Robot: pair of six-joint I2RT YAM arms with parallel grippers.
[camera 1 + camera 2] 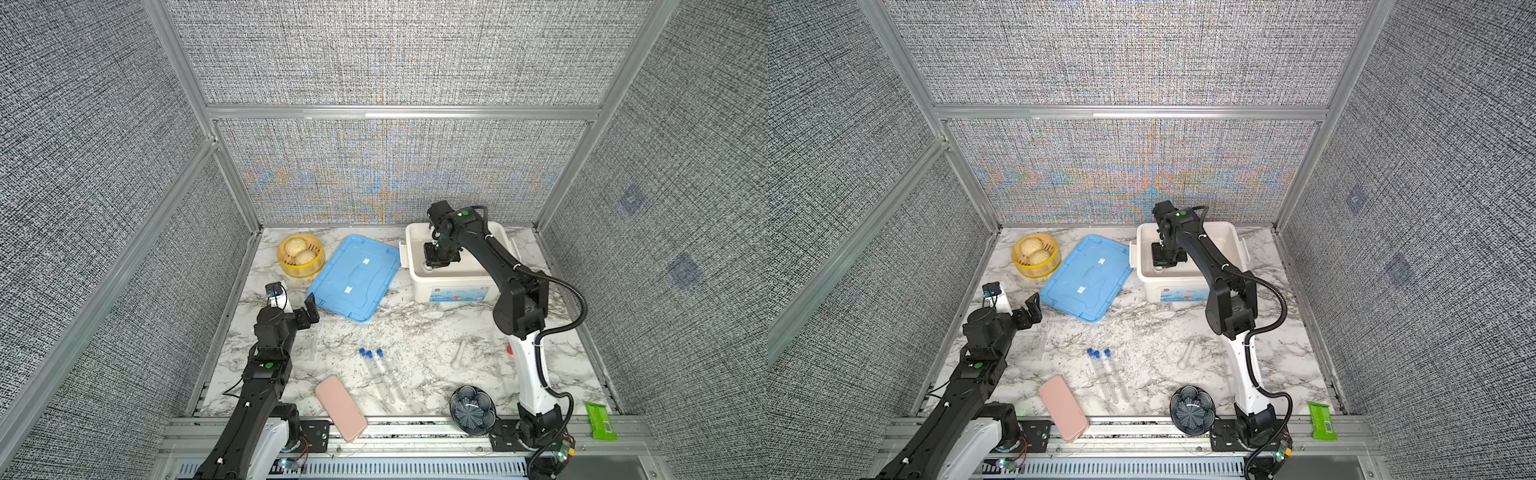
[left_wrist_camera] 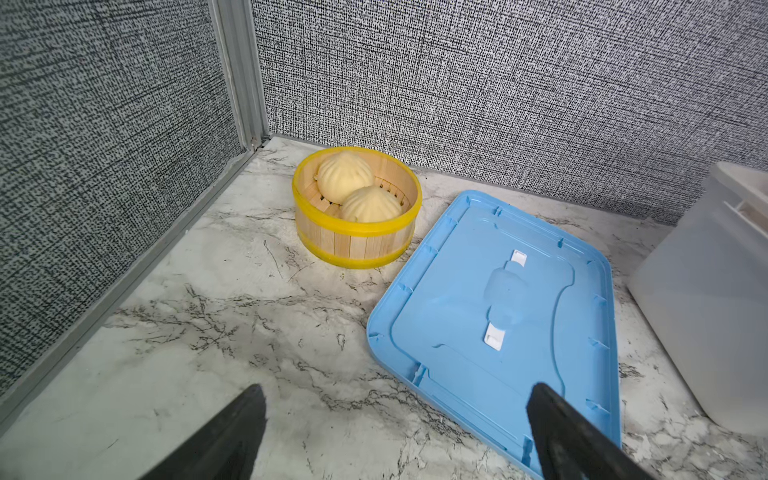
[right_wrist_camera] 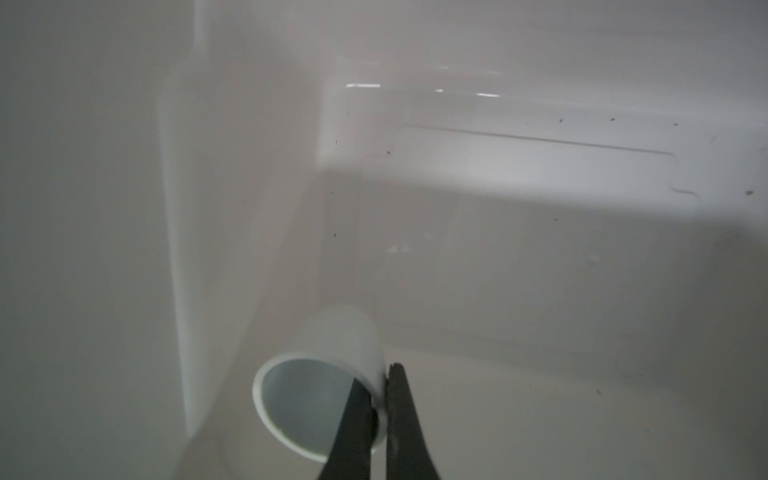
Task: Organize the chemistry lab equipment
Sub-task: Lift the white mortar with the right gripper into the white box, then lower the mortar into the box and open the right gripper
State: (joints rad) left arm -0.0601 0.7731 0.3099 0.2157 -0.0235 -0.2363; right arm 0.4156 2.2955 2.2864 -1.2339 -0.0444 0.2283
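The mortar bowl still hangs above the near corner of the bin's bottom by the blue lid, so my right gripper will next lower toward it and release the bowl's rim there.
My right gripper is down inside the white bin and shut on the wall of the small white mortar bowl, which hangs tilted with its mouth toward the camera. Both top views show this gripper low in the bin. Three clear tubes with blue caps lie side by side on the marble near the front. The white pestle lies to their right. A small clear rack sits beside my left arm. My left gripper hovers open and empty beside the blue lid.
A yellow steamer basket with two buns stands at the back left. The pink case lies across the front edge. A dark flower-shaped dish and a green packet sit at the front right.
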